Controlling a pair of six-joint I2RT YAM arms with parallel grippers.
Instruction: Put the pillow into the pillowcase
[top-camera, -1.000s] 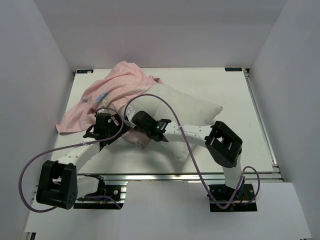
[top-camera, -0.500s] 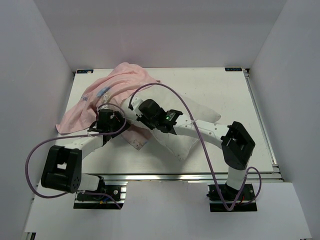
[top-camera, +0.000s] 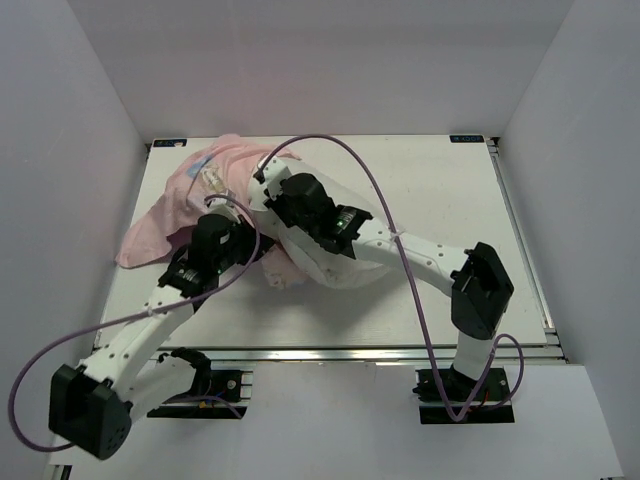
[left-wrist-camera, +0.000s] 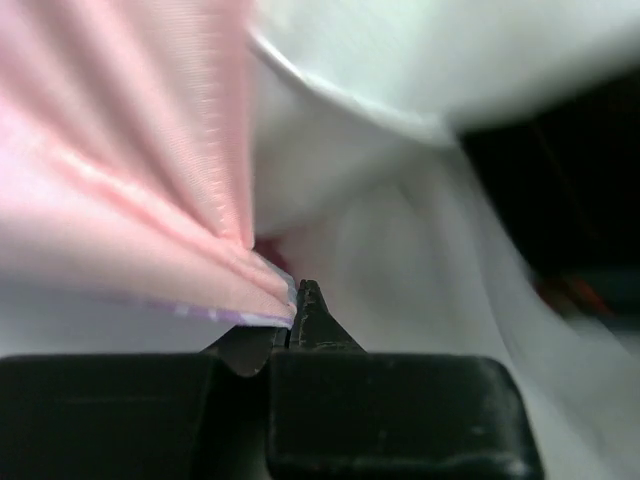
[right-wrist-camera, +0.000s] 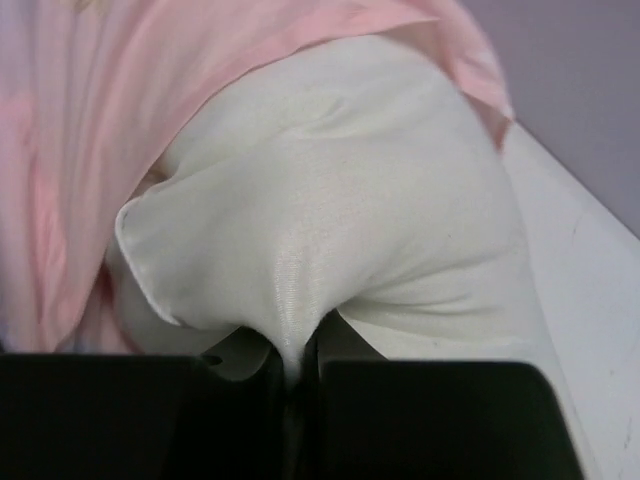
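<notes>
My left gripper should next move back toward the pillow's near part, to its right in the top view, to release the pillowcase's gathered fold.
The pink pillowcase (top-camera: 165, 205) lies bunched at the table's back left, and its open edge drapes over the far end of the white pillow (top-camera: 325, 265). In the left wrist view my left gripper (left-wrist-camera: 293, 312) is shut on a gathered fold of the pillowcase (left-wrist-camera: 120, 200), whose purple hem shows at the jaws; white pillow cloth (left-wrist-camera: 400, 230) lies just beyond. My right gripper (right-wrist-camera: 297, 350) is shut on a pinch of the pillow (right-wrist-camera: 330, 200), with the pillowcase (right-wrist-camera: 60, 150) wrapped over its far end. From above, the left gripper (top-camera: 245, 240) and right gripper (top-camera: 275, 192) sit close together at the pillowcase mouth.
The white table (top-camera: 450, 190) is boxed in by white walls at the back and both sides. A metal rail (top-camera: 520, 230) runs along its right edge. Purple cables (top-camera: 380, 200) loop above both arms.
My left gripper went from open to shut on the pillowcase edge. The right arm pushed the pillow back and left, further under the pillowcase. The left arm's base link swung down.
</notes>
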